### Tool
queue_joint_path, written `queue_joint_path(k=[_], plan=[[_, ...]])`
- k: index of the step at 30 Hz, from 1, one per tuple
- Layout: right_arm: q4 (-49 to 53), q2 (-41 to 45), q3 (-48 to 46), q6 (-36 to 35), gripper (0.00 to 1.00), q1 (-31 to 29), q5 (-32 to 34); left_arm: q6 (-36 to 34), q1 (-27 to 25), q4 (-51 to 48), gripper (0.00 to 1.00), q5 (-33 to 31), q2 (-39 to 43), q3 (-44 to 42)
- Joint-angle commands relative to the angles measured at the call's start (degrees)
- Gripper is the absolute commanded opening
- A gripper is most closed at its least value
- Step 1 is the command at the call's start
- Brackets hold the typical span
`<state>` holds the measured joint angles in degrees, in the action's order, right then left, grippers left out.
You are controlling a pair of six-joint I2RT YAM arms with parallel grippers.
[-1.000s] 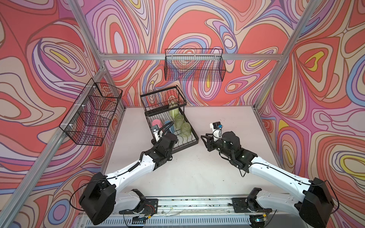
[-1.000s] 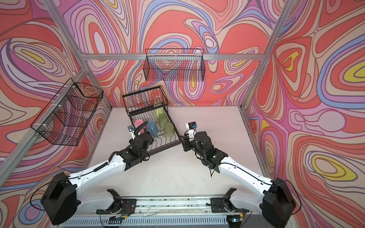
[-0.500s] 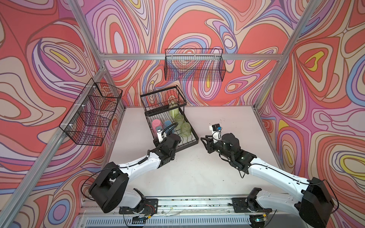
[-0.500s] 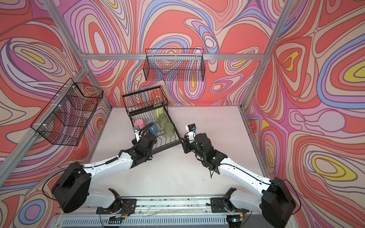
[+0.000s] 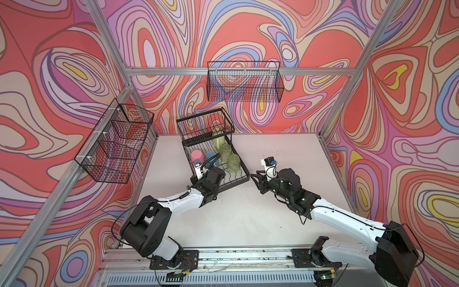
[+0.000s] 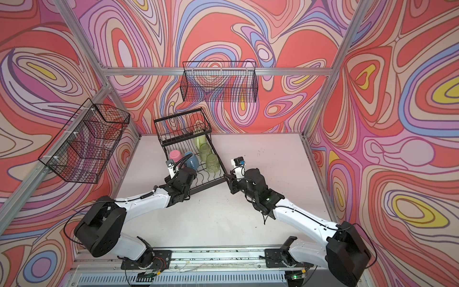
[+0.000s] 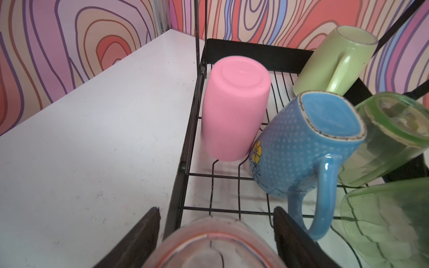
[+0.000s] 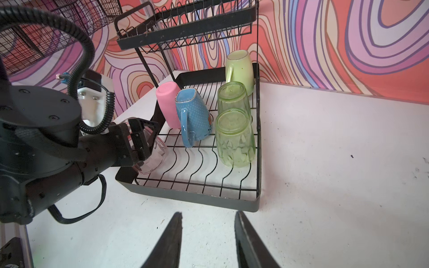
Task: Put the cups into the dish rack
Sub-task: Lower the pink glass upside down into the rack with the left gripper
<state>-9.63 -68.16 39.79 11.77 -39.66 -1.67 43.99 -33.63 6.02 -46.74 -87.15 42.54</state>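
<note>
The left gripper goes down slightly outward next and releases the clear pink tumbler [image 8: 155, 153] on the bare front wires, as these lie below and outward of the gripper.
The black wire dish rack [image 8: 185, 193] stands at the back left of the table. Upside down on its lower tray are an opaque pink tumbler [image 7: 234, 109], a blue mug [image 7: 301, 143], a yellow-green mug [image 8: 239, 69] and two clear green tumblers [image 8: 233, 99] [image 8: 234, 137]. My left gripper [image 7: 216, 211] is shut on a clear pink tumbler [image 8: 155, 153], held tilted just above the tray's front left corner. My right gripper [image 8: 208, 213] is open and empty over the table, just outside the rack's front right corner [image 5: 255, 176].
A mesh wall basket [image 5: 244, 82] hangs on the back wall and another [image 5: 116, 146] on the left wall, both above the table. The rack's raised upper basket [image 8: 185, 25] overhangs the back of the tray. The arms' rail [image 5: 236, 253] runs along the front edge.
The left arm's shoulder and elbow have swung in toward the rack, while its gripper stays with the clear pink tumbler at the tray's front left corner. The right arm has hardly moved.
</note>
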Motion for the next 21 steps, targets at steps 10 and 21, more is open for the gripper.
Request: queue_joint_path(k=[10,21], plan=[[-3.68,-2.65,-1.07,-2.79,0.39,0.81,-2.10,3.82,1.28,-3.36,0.54,3.50,-6.05,3.62],[-4.21,-1.74,-2.17,-3.16,0.41,1.68,-2.46,4.80,1.28,-5.27,0.59,3.74,-8.64,6.06]])
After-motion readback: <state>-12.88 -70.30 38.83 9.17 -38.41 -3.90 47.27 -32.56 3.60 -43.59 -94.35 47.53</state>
